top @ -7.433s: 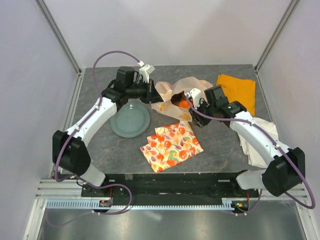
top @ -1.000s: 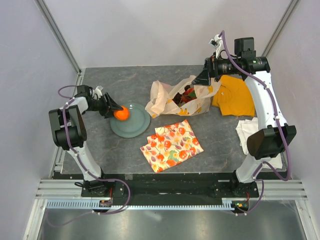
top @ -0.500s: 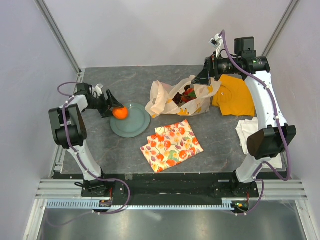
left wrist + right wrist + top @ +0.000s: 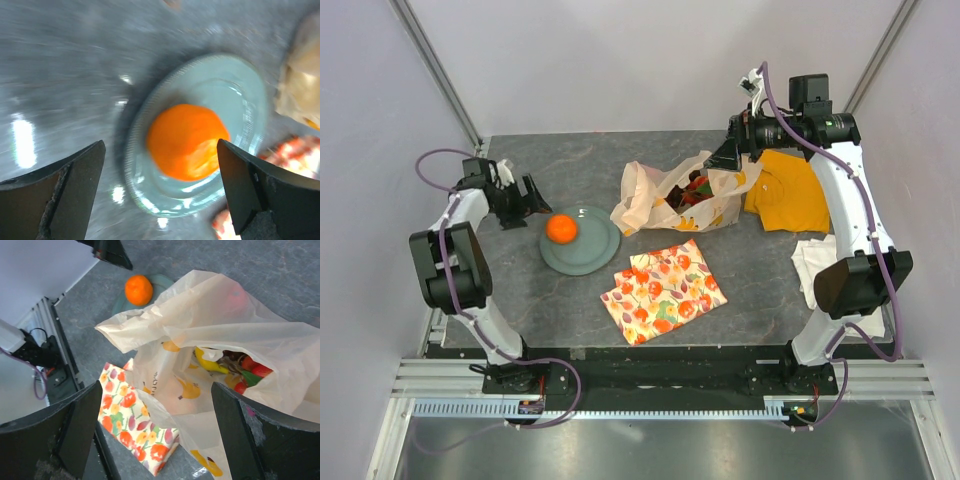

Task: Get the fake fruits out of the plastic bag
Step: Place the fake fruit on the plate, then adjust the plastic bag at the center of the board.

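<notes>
My left gripper should go past the orange to the right in the top view next, onto the bag's edge by the plate, because there are still fruits inside the bag.
An orange lies free on the grey-green plate, also seen in the left wrist view as the orange on the plate. My left gripper is open and empty, just left of the plate and clear of the orange; the jaws stand wide. The cream plastic bag lies open in the middle of the table. Inside the bag are a yellow banana and red fruits. My right gripper hovers open above the bag's right end, holding nothing.
A flat flower-printed cloth lies in front of the bag. A yellow-orange cloth is right of the bag, partly under the right arm. A white cloth lies at the right edge. Walls close in on three sides.
My left gripper has opened, let the orange go onto the plate and pulled back to the left. The right arm has moved up and its gripper has opened.
</notes>
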`<state>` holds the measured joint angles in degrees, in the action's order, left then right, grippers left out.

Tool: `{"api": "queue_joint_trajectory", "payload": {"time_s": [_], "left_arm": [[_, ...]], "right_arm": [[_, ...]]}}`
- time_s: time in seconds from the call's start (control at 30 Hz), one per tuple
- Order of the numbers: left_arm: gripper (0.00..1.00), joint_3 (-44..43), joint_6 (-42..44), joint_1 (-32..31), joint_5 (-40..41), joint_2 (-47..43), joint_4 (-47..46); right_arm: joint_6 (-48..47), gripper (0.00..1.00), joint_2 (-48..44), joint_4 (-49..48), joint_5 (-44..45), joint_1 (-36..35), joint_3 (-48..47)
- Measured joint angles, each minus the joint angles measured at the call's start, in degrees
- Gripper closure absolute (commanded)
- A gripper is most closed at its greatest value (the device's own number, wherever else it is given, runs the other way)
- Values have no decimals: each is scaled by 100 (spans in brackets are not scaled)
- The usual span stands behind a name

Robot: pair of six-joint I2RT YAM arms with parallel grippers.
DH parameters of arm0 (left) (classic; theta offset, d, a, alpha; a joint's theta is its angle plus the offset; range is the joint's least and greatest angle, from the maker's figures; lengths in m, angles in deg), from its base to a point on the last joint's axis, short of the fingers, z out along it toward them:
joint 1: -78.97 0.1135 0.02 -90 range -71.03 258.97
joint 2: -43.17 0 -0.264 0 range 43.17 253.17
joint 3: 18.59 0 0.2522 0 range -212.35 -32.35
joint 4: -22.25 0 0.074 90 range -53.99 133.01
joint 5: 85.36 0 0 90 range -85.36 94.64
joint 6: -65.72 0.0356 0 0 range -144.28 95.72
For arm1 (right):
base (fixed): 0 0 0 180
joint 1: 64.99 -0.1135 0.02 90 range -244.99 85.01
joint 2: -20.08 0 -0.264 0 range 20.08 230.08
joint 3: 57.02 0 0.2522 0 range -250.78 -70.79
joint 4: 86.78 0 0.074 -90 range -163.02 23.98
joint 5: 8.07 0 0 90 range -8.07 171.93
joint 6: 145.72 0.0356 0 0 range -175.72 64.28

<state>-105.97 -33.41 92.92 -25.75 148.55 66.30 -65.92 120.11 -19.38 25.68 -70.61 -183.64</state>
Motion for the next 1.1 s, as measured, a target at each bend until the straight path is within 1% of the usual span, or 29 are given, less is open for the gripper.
{"api": "queue_joint_trajectory", "payload": {"time_s": [0.1, 0.17, 0.23, 0.3, 0.37, 0.43, 0.5, 0.57, 0.67, 0.77, 0.83, 0.87, 0.9, 0.93, 0.97, 1.0, 1.1], "left_arm": [[1, 94, 162, 35, 756, -557, -87], [1, 144, 275, 39, 868, -907, -127], [1, 201, 446, 9, 590, -1311, -223], [1, 286, 719, -188, 98, -1725, -317], [1, 420, 999, -664, -330, -2135, -382], [1, 514, 1255, -1408, -640, -2465, -428], [1, 529, 1434, -2214, -820, -2629, -520], [1, 525, 1576, -2863, -868, -2651, -614], [1, 444, 1775, -3414, -743, -2455, -667], [1, 293, 1985, -3731, -450, -2120, -684], [10, 238, 2118, -3941, -190, -1912, -680], [22, 227, 2155, -4017, -66, -1840, -682], [31, 199, 2221, -4105, 90, -1735, -662], [42, 160, 2269, -4162, 201, -1637, -651], [93, 85, 2343, -4207, 269, -1534, -605], [98, -11, 2385, -4234, 304, -1434, -564], [98, -632, 2457, -4223, 345, -1045, -459]], "right_arm": [[-236, 4, 0, 39, 284, 0, -2], [-402, 8, 0, 46, 581, -2, -4], [-562, 11, -4, -4, 929, -4, 24], [-728, 16, -90, -186, 1268, -7, 275], [-846, 19, -212, -293, 1482, -20, 643], [-944, 20, -275, -378, 1639, -46, 992], [-1003, 21, -280, -468, 1762, -114, 1263], [-1051, 21, -310, -614, 1871, -219, 1530], [-1075, 21, -505, -874, 2048, -415, 2002], [-1086, 21, -761, -1049, 2203, -577, 2330], [-1080, 21, -927, -1202, 2304, -651, 2496], [-1078, 21, -1001, -1294, 2361, -678, 2581], [-1073, 21, -1060, -1364, 2396, -704, 2656], [-1067, 22, -1099, -1427, 2439, -723, 2721], [-1062, 26, -1113, -1497, 2520, -761, 2787], [-1064, 28, -1115, -1580, 2636, -798, 2863], [-1082, 30, -1040, -1740, 3388, -911, 3040]]}}
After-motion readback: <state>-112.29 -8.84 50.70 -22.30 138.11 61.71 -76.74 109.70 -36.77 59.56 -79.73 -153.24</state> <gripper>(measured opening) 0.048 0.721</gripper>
